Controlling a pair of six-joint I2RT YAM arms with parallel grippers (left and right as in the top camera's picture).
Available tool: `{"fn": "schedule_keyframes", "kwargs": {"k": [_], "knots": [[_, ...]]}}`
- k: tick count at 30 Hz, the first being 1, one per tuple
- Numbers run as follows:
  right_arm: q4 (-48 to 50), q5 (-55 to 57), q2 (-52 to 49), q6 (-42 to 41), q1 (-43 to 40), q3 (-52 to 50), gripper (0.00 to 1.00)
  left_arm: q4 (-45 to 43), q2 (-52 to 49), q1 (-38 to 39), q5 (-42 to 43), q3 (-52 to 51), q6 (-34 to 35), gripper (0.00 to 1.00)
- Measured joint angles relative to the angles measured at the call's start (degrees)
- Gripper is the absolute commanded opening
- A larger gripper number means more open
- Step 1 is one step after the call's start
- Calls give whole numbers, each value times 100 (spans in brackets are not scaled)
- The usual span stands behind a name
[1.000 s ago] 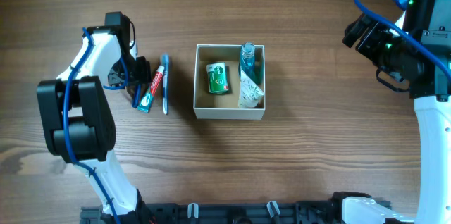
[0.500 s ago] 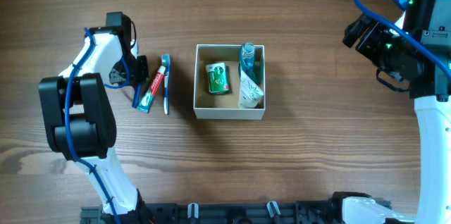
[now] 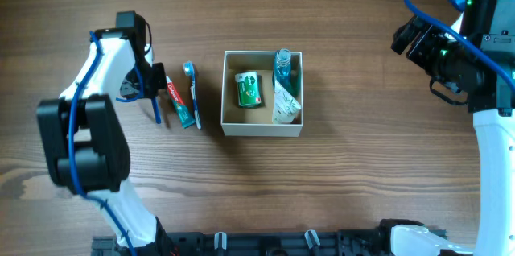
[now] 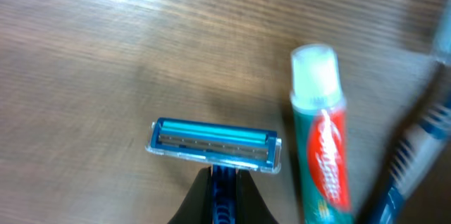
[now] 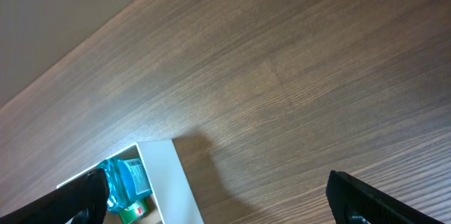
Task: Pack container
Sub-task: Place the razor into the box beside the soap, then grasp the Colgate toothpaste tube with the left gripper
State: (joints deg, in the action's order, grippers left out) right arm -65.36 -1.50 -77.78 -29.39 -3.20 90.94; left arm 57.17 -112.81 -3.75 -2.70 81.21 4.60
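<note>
I will next lift the razor past the toothbrush with my left gripper and let go of it over the gap between the green packet point(image 3: 249, 89) and white tube.
The container point(image 3: 262, 130), a white-walled square box, sits mid-table holding a green packet point(image 3: 249, 89), a blue bottle point(image 3: 282, 66) and a white tube point(image 3: 286, 109). To its left lie a toothpaste tube point(image 3: 181, 104) and a blue toothbrush point(image 3: 193, 95). My left gripper point(image 3: 154, 97) is shut on the handle of a blue razor point(image 4: 213, 144), whose head is raised off the wood beside the toothpaste tube point(image 4: 321, 136). My right gripper point(image 5: 225, 210) hangs open at the far right, above the table, away from the container point(image 5: 171, 182).
The toothbrush point(image 4: 416, 146) shows blurred at the right edge of the left wrist view. Bare wood surrounds the box. A black rail point(image 3: 265, 244) runs along the near table edge.
The left jaws closed on the razor handle. The toothpaste and toothbrush swung round, their lower ends now nearer the box. The right arm stayed still.
</note>
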Motion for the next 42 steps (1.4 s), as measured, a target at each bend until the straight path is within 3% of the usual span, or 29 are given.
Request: {"fn": "schedule_keyframes", "kwargs": {"k": [6,11,17,23,25,30,36,42], "knots": [[0,0,0,0,0,0,100,348,1515,337,249,0,223,4],[0,0,0,0,0,0,100,-57,2293,1561,551,9,695,4],[0,0,0,0,0,0,100,-1032,1665,2822,610,9,1266,4],[0,0,0,0,0,0,100,-1569,525,3300,629,2,1552,4],[-2,0,0,0,0,0,100,-1576,382,3320,629,0,1578,12],[-2,0,0,0,0,0,100,-1526,341,3309,629,0,1637,50],[0,0,0,0,0,0,100,-962,984,3108,629,-26,1696,63],[-2,0,0,0,0,0,100,146,2833,2094,402,-15,1700,71]]}}
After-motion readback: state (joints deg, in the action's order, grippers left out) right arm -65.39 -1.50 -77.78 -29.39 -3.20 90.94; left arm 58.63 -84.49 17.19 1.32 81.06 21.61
